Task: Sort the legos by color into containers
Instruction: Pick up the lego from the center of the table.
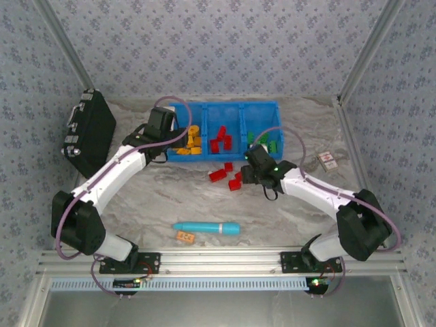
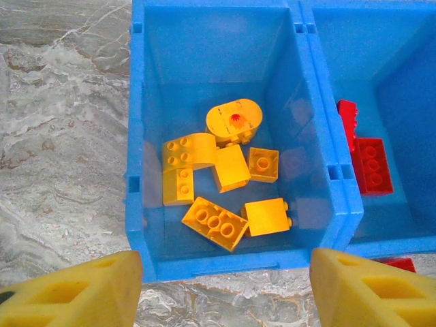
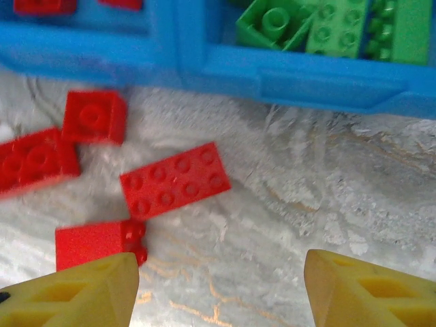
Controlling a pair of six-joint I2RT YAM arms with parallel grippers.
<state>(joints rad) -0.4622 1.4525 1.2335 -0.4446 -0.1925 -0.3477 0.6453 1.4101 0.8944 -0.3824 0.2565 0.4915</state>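
I should turn my right gripper next and lower it onto the flat red lego (image 3: 176,180) ahead of its fingers, because that lego's length lies slanted across the opening between the fingers.
The blue container tray (image 1: 225,105) stands at the back, with orange-yellow legos (image 1: 191,143) in its left compartment, red legos (image 1: 220,139) in the middle one and green legos (image 1: 263,141) in the right one. My left gripper (image 1: 170,136) hovers open at the near wall (image 2: 225,262) of the left compartment, over several yellow legos (image 2: 214,223). Several red legos (image 1: 227,176) lie on the table in front of the tray. My right gripper (image 1: 248,172) hangs open and empty just right of them. A flat red lego (image 3: 175,180) lies ahead of its fingers and another red lego (image 3: 99,244) sits beside the left finger.
A cyan cylinder (image 1: 206,227) and a lone orange lego (image 1: 185,237) lie near the front edge. A black case (image 1: 88,133) leans at the left. A small card (image 1: 328,161) lies at the right. Metal frame posts rise at both back corners.
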